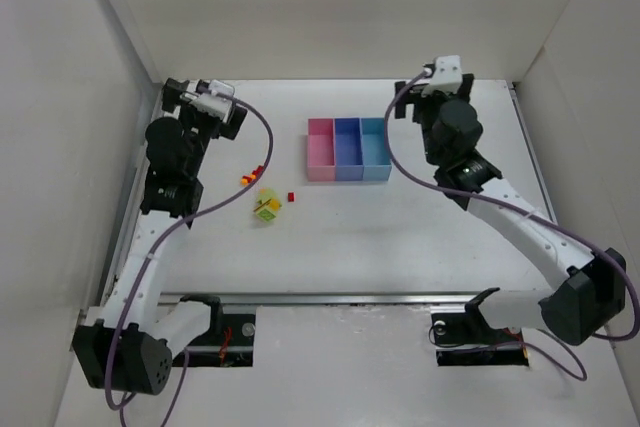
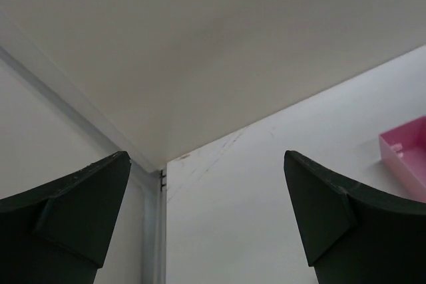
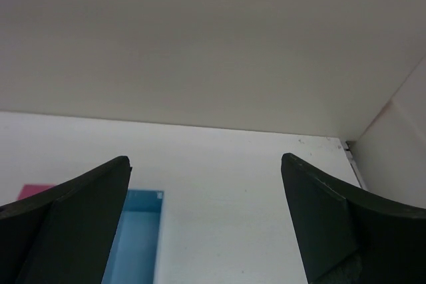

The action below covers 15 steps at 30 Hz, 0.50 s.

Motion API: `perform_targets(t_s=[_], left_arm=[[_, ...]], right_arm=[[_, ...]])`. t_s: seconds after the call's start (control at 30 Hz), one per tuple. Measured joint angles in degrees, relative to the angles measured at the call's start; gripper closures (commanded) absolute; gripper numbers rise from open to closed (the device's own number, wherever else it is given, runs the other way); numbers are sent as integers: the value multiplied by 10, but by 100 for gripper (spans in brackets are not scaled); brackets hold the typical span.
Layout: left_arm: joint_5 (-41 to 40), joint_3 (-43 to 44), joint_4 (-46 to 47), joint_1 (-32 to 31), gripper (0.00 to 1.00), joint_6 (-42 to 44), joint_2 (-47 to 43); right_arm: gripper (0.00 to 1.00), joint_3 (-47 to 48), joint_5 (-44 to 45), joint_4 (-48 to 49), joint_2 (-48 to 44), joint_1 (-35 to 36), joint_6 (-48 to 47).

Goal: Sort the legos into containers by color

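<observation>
My right gripper goes back, down and to the left in the top view onto the single red brick (image 1: 291, 196) next. It lies clear of the lime green and yellow cluster.
The containers are three joined bins at the back middle of the table: pink (image 1: 321, 150), purple-blue (image 1: 347, 150) and light blue (image 1: 374, 150). The legos lie loose to their left: a small red and yellow group (image 1: 250, 175), a lime green and yellow cluster (image 1: 267, 207) and one red brick (image 1: 291, 196). My left gripper (image 1: 203, 97) (image 2: 206, 157) is raised near the back left corner, open and holding nothing, with the pink bin's edge (image 2: 406, 154) to its right. My right gripper (image 1: 440, 75) (image 3: 205, 159) hangs open and holding nothing to the right of the light blue bin (image 3: 136, 231).
White walls (image 1: 120, 27) close in the table on the left, back and right. A metal rail (image 1: 330, 298) runs along the near edge between the arm bases. Purple cables (image 1: 262, 127) loop off both arms.
</observation>
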Motion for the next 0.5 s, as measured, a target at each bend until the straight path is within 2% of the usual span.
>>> perform_targets(t_s=[0.1,0.17,0.33,0.4,0.5], left_arm=[[-9,95,-126,-5,0,39,47],[-17,124,-196,-17,0,47,77],[27,132,-357,-59,0,78,111],[35,132,-390,-73,0,80,112],[14,133,-394,-73,0,64,108]], right_arm=[[0,57,44,-69,24,82,-24],[0,80,30,-121,41,114,-25],[0,85,-37,-211,58,119,18],[0,95,-46,-250,66,125,43],[1,126,-45,-300,91,153,79]])
